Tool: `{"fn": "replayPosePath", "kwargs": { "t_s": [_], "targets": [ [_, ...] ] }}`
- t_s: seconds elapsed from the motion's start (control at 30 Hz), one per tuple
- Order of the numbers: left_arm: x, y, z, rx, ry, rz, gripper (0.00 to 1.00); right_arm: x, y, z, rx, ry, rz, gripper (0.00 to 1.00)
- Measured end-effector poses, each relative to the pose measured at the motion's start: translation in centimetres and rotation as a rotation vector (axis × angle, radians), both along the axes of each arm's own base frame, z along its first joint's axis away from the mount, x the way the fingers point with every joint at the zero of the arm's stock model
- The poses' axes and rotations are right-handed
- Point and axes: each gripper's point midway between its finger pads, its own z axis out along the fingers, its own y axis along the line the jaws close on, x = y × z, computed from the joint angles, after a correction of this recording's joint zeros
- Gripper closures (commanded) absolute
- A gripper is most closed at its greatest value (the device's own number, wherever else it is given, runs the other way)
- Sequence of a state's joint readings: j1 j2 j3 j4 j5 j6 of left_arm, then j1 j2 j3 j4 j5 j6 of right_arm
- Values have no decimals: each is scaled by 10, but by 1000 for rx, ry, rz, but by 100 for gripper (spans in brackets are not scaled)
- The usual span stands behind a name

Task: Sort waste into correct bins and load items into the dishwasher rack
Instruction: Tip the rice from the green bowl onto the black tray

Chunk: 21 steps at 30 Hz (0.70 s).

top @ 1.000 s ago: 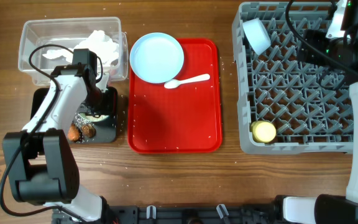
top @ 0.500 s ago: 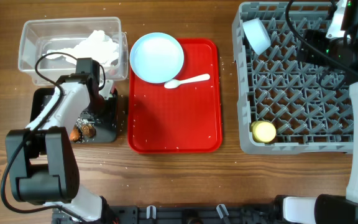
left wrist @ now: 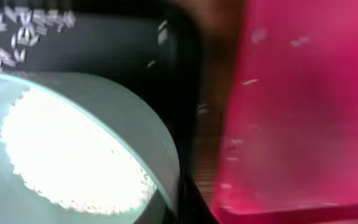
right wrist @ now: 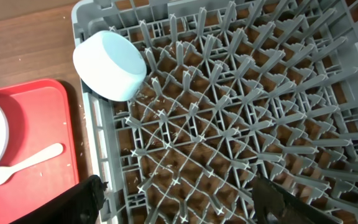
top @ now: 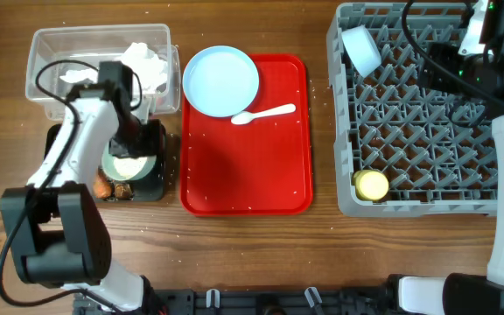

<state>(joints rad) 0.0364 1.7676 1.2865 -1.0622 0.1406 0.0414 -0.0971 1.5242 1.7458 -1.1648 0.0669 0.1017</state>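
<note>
The left gripper needs to tip the rice onto the black tray before it swings across, brings the bowl down and releases it, because the bowl still holds rice and the open middle of the red tray is to the gripper's right in the overhead view.
My left gripper (top: 135,143) is shut on the rim of a pale blue bowl (top: 128,166) and holds it over the black tray (top: 157,179). In the left wrist view the bowl (left wrist: 104,124) has white rice (left wrist: 73,155) inside, and rice grains (left wrist: 8,37) lie on the tray. A carrot piece (top: 103,185) and a brown scrap (top: 122,187) lie in the tray. Tissue paper (top: 143,61) fills the clear tub (top: 46,52). My right gripper (right wrist: 182,205) is open above the dishwasher rack (top: 418,114), which holds another bowl (top: 360,48) and the yellow cup (top: 373,185).
The red serving tray (top: 248,166) carries the pale blue plate (top: 221,80) and the white spoon (top: 263,114), with scattered rice grains. Black cables run over the rack's far right corner (top: 440,52).
My left wrist has turned and shifted over the black tray, so the bowl's mouth now shows from above. The right arm has not moved.
</note>
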Motion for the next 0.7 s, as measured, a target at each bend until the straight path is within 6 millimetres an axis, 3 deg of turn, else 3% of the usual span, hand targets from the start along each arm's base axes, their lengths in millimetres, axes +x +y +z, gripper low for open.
{"fn": "replayPosePath", "kwargs": {
  "t_s": [0.07, 0.17, 0.3, 0.43, 0.7],
  "targets": [
    [5, -10, 19, -119, -8, 36, 96, -1, 0, -1, 0, 4, 0, 21],
    [-2, -4, 34, -324, 26, 167, 96, -1, 0, -1, 1, 5, 0, 21],
    [9, 17, 66, -647, -76, 319, 96, -1, 0, -2, 1, 6, 0, 21],
    [17, 30, 94, -846, -161, 399, 96, -1, 0, -2, 1, 6, 0, 21],
    [23, 16, 143, -1144, -254, 388, 96, -1, 0, -3, 1, 11, 0, 21]
  ]
}}
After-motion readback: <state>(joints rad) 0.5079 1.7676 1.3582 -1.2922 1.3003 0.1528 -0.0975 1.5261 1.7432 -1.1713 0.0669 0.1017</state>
